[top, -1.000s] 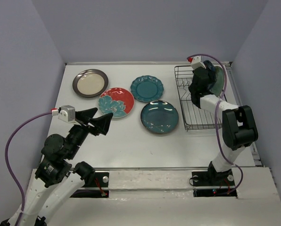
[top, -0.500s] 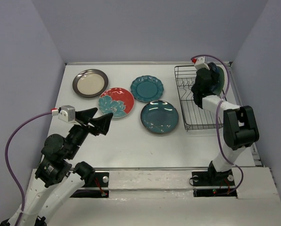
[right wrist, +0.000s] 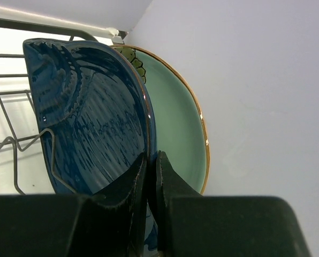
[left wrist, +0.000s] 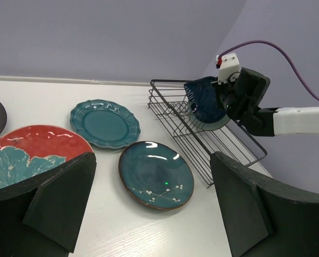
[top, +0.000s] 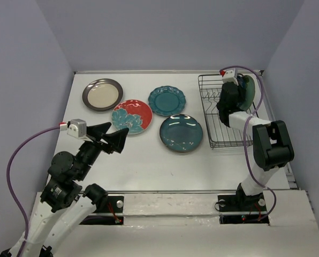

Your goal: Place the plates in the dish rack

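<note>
The right gripper lowers the dark blue plate slightly beside the pale mint plate next, then opens.
My right gripper (right wrist: pixel 151 160) is shut on the rim of the dark blue plate (right wrist: pixel 90 118). It holds that plate on edge at the far end of the black wire dish rack (top: pixel 215 126), close beside the pale mint plate (right wrist: pixel 175 128) standing there. The cream plate (top: pixel 102 94), red floral plate (top: pixel 131 116), scalloped teal plate (top: pixel 167 100) and glossy dark teal plate (top: pixel 181 133) lie flat on the white table. My left gripper (top: pixel 112 136) hovers wide open near the red floral plate, holding nothing.
The rack sits at the table's far right, close to the right wall and the back edge. A purple cable (top: pixel 245 69) loops over the right wrist. Bare white table (top: pixel 149 166) lies between the plates and the arm bases.
The right gripper has lowered the dark blue plate into the rack, closer to the mint plate. The left arm has not moved.
</note>
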### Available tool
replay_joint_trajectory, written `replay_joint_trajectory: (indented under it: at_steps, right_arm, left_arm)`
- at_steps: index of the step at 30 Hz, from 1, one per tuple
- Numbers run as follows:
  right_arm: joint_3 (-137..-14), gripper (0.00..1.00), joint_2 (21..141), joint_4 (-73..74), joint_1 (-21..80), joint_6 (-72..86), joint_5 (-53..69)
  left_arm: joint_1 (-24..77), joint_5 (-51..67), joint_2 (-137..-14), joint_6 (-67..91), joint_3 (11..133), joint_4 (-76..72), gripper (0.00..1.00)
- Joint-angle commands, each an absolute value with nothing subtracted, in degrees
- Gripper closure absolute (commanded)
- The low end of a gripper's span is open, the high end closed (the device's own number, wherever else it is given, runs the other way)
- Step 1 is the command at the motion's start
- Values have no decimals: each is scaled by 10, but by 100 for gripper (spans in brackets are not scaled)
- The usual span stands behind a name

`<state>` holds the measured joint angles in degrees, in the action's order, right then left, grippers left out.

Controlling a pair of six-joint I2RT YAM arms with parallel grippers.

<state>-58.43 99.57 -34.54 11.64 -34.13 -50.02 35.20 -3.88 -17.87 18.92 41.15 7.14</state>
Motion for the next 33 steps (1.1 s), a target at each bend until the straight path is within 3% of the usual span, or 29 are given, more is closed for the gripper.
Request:
replay_joint_trajectory:
  at_steps: [1,17,19,21,24,30,33]
  right_arm:
    - [-577,89,989,-351,113,-264,-500]
    - [-586,82,1012,-257,113,-143,-487]
    - [-591,76,1007,-243,113,-126,-483]
    - [-625,49,991,-199,113,-90,-473]
    - [-656,35,980,-138,113,-62,-454]
    - [-726,17,927,-12,113,29,-386]
    - [-738,16,884,49,113,74,-336]
  left_arm:
    - [349,-36,-195,184,413,53,1]
    - [345,-39,-259,207,417,62,1]
    - [345,-38,-267,209,418,62,1]
    - [345,-35,-284,214,419,64,1]
    - [345,-21,-310,221,424,66,1]
    - [346,42,-375,261,423,56,1]
    - [347,70,-400,310,394,17,1]
